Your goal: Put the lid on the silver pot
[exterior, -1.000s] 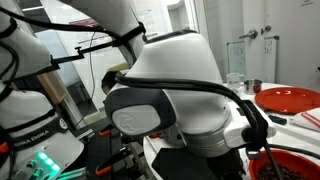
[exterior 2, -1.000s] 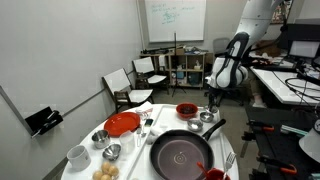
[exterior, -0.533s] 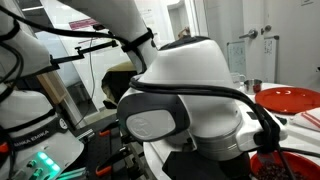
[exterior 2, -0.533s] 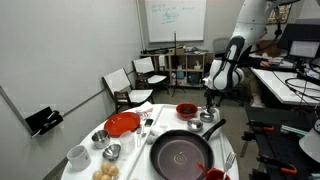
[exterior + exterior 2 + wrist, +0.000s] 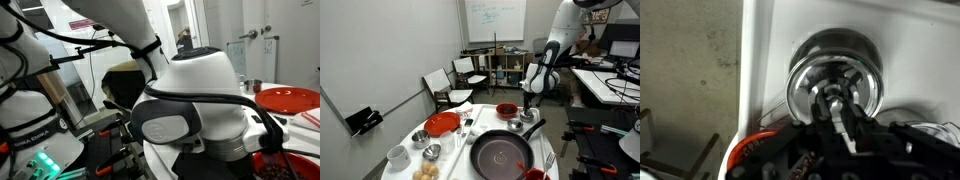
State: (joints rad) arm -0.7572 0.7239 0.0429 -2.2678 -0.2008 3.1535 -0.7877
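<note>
My gripper is holding the knob while the pot still shows past the lid's edge, so next it will lower the lid onto the silver pot's rim (image 5: 836, 35) below and let go of the knob.
In the wrist view the lid (image 5: 835, 75), a shiny round silver disc, lies below my gripper (image 5: 837, 103) over the white table. The two dark fingers sit close together on either side of its central knob and look shut on it. In an exterior view the gripper (image 5: 528, 106) hangs over the far side of the table, between the red bowl (image 5: 506, 109) and the skillet handle. A small silver pot (image 5: 527, 126) stands just in front of it. I cannot tell if the lid rests on anything.
A large black skillet (image 5: 501, 155) fills the table's near middle. A red plate (image 5: 442, 124) (image 5: 290, 98), more silver pots (image 5: 421, 139) and a white cup (image 5: 398, 156) stand further along. The arm's housing (image 5: 195, 110) blocks most of one exterior view. Chairs stand behind.
The arm has swung and lowered a little toward the table over the last second. Its housing has slid right in the blocked exterior view. Table objects have not moved.
</note>
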